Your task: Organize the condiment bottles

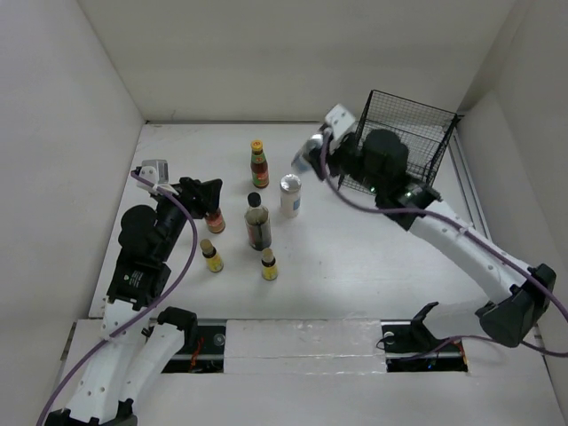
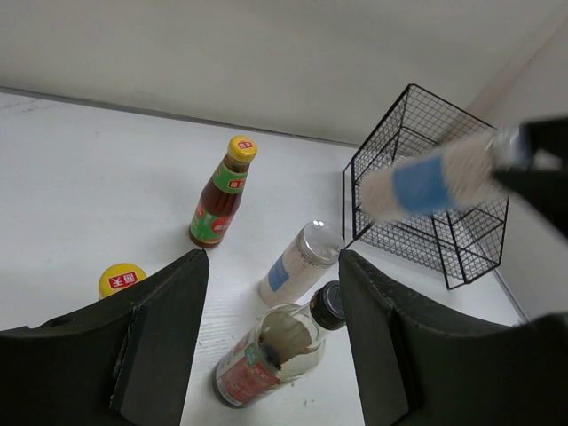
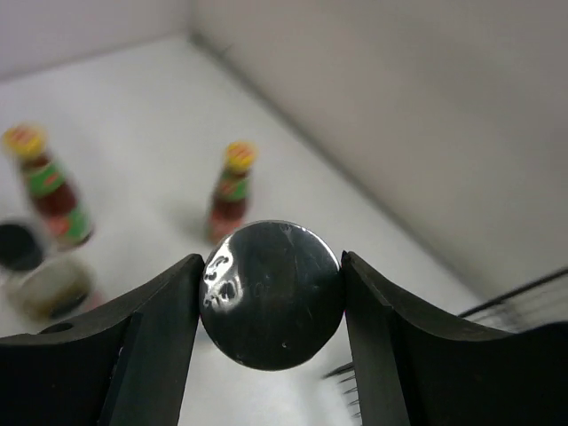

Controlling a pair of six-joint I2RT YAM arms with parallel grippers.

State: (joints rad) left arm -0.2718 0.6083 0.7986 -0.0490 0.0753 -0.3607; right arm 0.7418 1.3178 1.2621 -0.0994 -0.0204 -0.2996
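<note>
The basket's empty far corner (image 1: pixel 381 115) is outward, to the right in the top view, so my right gripper will next swing over, lower the shaker upright and let go.
My right gripper (image 1: pixel 325 154) is shut on a white silver-lidded shaker (image 1: pixel 307 157) and holds it on its side in the air, just left of the black wire basket (image 1: pixel 417 133). Its silver lid (image 3: pixel 271 294) fills the gap between the fingers. My left gripper (image 1: pixel 211 192) is open and empty above a yellow-capped red sauce bottle (image 1: pixel 215 220). On the table stand a second red sauce bottle (image 1: pixel 258 164), a second white shaker (image 1: pixel 290 195), the dark black-capped bottle (image 1: pixel 257 223) and two tiny yellow bottles (image 1: pixel 211 256) (image 1: pixel 269 264). The dark bottle (image 2: pixel 266 355) lies between my left fingers in the left wrist view.
The basket (image 2: pixel 426 222) stands at the back right against the side wall. White walls close the table on the left, back and right. The standing bottles cluster left of centre.
</note>
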